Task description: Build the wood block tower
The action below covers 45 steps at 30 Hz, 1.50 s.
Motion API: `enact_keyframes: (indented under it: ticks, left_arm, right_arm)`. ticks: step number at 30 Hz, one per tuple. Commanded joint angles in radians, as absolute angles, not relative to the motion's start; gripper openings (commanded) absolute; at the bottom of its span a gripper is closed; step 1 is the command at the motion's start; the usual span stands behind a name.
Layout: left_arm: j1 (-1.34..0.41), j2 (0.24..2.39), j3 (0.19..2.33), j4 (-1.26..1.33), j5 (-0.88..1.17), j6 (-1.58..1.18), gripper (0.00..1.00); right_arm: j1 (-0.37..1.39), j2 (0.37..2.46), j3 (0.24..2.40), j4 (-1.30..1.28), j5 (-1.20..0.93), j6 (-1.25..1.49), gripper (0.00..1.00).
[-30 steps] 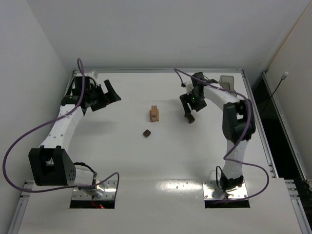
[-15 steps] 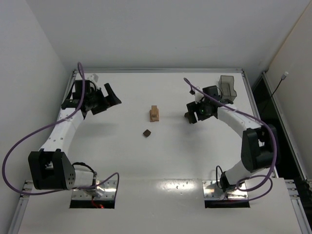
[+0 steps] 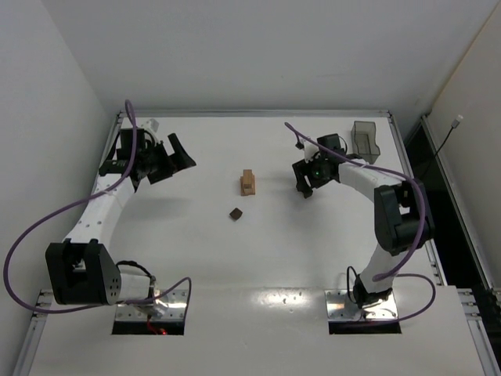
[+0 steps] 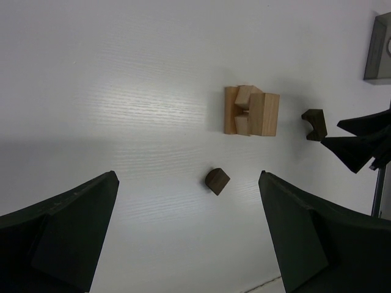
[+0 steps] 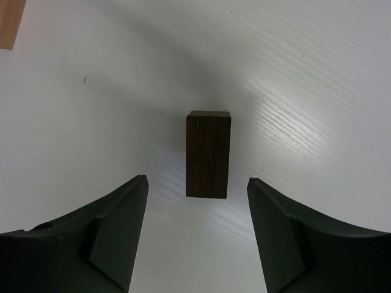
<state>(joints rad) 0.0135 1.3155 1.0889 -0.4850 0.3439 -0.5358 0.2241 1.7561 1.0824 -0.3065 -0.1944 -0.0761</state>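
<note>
My right gripper is above the dark brown block [image 3: 308, 193] [image 5: 208, 154] with its open fingers facing the block's long sides, so it should next move down around the block and close.
The wood block tower [image 3: 248, 182] is a short light tan stack at mid-table, also seen in the left wrist view [image 4: 252, 110]. A dark brown block [image 5: 208, 154] lies flat on the table just ahead of my right gripper [image 5: 197, 183], whose fingers stand open either side of its near end without touching it. From above, that right gripper [image 3: 306, 185] hovers over this block [image 3: 308, 193], right of the tower. A second small dark block [image 3: 236, 213] lies in front of the tower. My left gripper [image 3: 176, 157] is wide open and empty at the far left.
A translucent grey container [image 3: 365, 139] stands at the back right corner. In the left wrist view the small dark block [image 4: 217, 180] lies between the wide fingers, far below them. The table's raised edge runs along the back and sides.
The right arm's elbow swung out to the right and partly back while its gripper stayed near the dark block. The left arm barely moved.
</note>
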Motion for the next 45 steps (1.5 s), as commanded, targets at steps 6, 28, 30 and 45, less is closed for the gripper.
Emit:
enact_keyframes:
  ticks: [6,28,30,45]
  left_arm:
    - [0.026,1.330,1.109,-0.451,0.354,-0.549,0.99]
    - [0.026,1.330,1.088,-0.433,0.364,-0.568,0.99]
    - [0.026,1.330,1.088,-0.433,0.364,-0.568,0.99]
    - [0.026,1.330,1.088,-0.433,0.364,-0.568,0.99]
  right_arm:
    - [0.221,1.804,1.158,-0.296,-0.222,-0.112,0.62]
    - [0.210,1.719,1.049,-0.219,-0.146,0.014,0.56]
    - [0.210,1.732,1.060,-0.229,-0.146,0.014,0.54]
    - [0.210,1.844,1.160,-0.322,-0.147,0.014,0.50]
